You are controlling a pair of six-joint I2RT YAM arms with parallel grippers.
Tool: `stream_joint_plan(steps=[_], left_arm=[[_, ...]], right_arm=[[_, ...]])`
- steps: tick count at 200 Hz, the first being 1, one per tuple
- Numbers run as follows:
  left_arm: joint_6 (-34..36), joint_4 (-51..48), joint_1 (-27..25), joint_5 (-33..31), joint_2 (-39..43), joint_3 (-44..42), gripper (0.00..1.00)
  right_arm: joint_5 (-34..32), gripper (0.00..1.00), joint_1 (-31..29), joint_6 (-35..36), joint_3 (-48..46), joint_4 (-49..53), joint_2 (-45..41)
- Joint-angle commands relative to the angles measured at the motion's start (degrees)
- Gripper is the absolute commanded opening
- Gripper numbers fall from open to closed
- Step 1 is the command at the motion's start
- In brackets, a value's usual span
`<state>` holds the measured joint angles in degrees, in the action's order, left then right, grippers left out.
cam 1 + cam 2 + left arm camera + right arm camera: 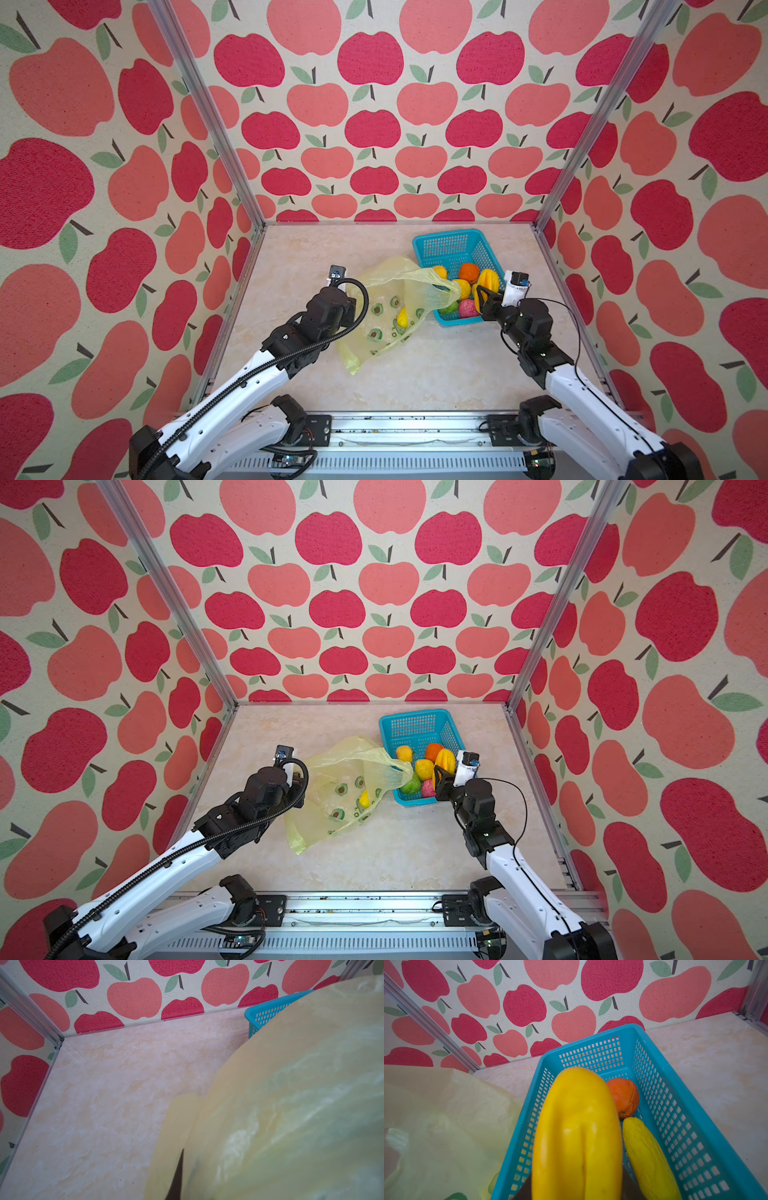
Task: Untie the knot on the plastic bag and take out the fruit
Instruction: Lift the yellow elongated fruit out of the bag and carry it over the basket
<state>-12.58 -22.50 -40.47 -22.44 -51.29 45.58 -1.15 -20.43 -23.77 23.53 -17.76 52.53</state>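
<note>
Next, my right gripper carries the long yellow fruit outward, lowers it there and releases it. The basket's bare far end point(449, 257) point(616, 1074) lies outward and below.
The plastic bag point(386, 316) lies crumpled left of the basket, one handle stretched over the basket's edge; its knot is not in view. My left gripper point(352, 302), mostly hidden under its wrist, is shut on the bag's left side; in the left wrist view yellow film point(291, 1105) drapes over the jaws. My right gripper point(484, 297) is shut on a yellow ridged fruit point(577, 1126) just above the basket's near end. Orange point(469, 272), yellow point(462, 288), green point(449, 307) and pink point(466, 308) fruit lie in the basket. One yellow fruit point(402, 318) shows through the bag.
The teal perforated basket point(446, 236) stands at the back right, near the right wall's metal post. Apple-print walls close three sides. Bare marble table point(436, 374) stretches in front of the bag and basket.
</note>
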Motion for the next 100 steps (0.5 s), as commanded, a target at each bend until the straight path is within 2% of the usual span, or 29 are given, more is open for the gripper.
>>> stream_joint_plan(steps=[1, 48, 100], left_arm=[[-0.6, -0.3, 0.4, 0.0, 0.9, -0.1, 0.00], [-0.6, -0.5, 0.4, -0.1, 1.1, 0.0, 0.00], [-0.4, -0.5, 0.4, -0.5, 1.1, -0.1, 0.00]], right_arm=[[4.9, 0.11, 0.6, -1.3, 8.3, 6.0, 7.6], [7.9, 0.05, 0.6, 2.2, 24.0, 15.8, 26.3], [1.5, 0.06, 0.6, 7.1, 37.9, 23.2, 40.3]])
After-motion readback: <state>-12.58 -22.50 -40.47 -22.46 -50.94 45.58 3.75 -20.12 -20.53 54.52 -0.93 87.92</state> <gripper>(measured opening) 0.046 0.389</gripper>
